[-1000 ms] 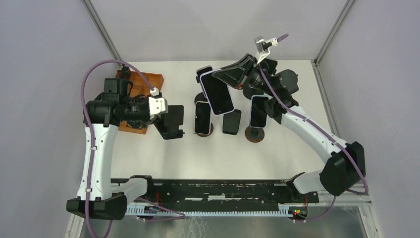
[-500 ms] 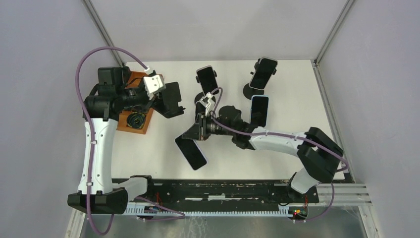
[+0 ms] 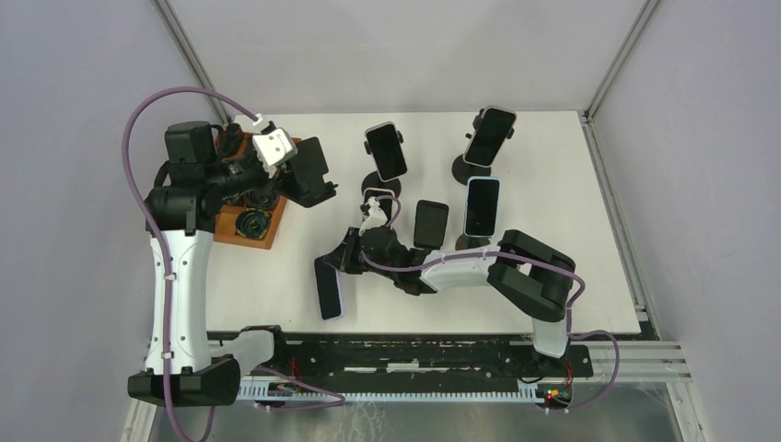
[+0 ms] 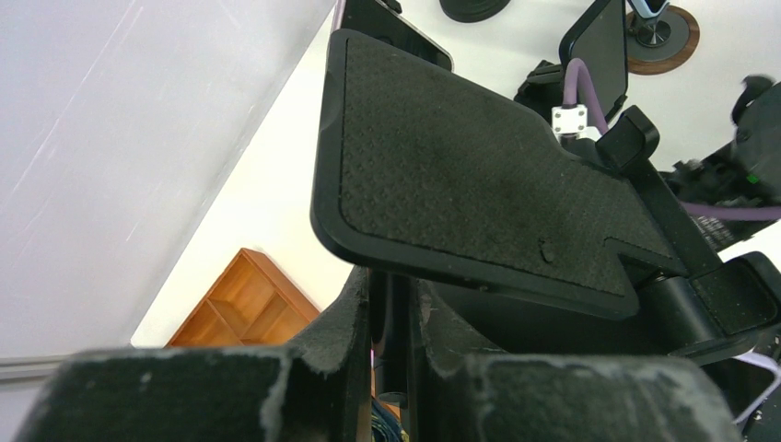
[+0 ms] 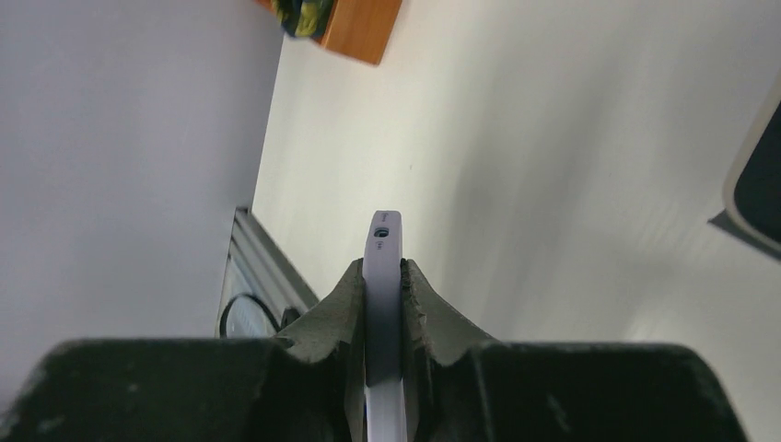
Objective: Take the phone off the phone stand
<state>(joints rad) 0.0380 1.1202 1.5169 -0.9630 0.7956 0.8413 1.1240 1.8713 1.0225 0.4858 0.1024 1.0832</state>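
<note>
The right gripper moves down next, shifting slightly outward toward the orange wooden box, since the phone is clear of the stand with bare table below.
The phone (image 3: pixel 329 293), dark-screened with a pale edge, hangs low over the table's near middle, held by my right gripper (image 3: pixel 344 266). In the right wrist view the phone (image 5: pixel 382 241) stands edge-on between the shut jaws of the right gripper (image 5: pixel 383 276). The empty black phone stand (image 3: pixel 311 171) is held up at the back left by my left gripper (image 3: pixel 291 180). In the left wrist view the stand's textured plate (image 4: pixel 460 184) fills the middle, and the left gripper (image 4: pixel 390 293) is shut on its post. Phone and stand are far apart.
Other phones stand on stands at the back middle (image 3: pixel 387 152), back right (image 3: pixel 489 136) and centre right (image 3: pixel 483 204); a dark phone (image 3: pixel 430 224) sits beside the right arm. An orange wooden box (image 3: pixel 262 228) lies under the left arm, also in the left wrist view (image 4: pixel 244 304).
My right arm swung the phone from the back middle down to the near middle-left of the table. My left arm lifted the stand back toward the wooden box.
</note>
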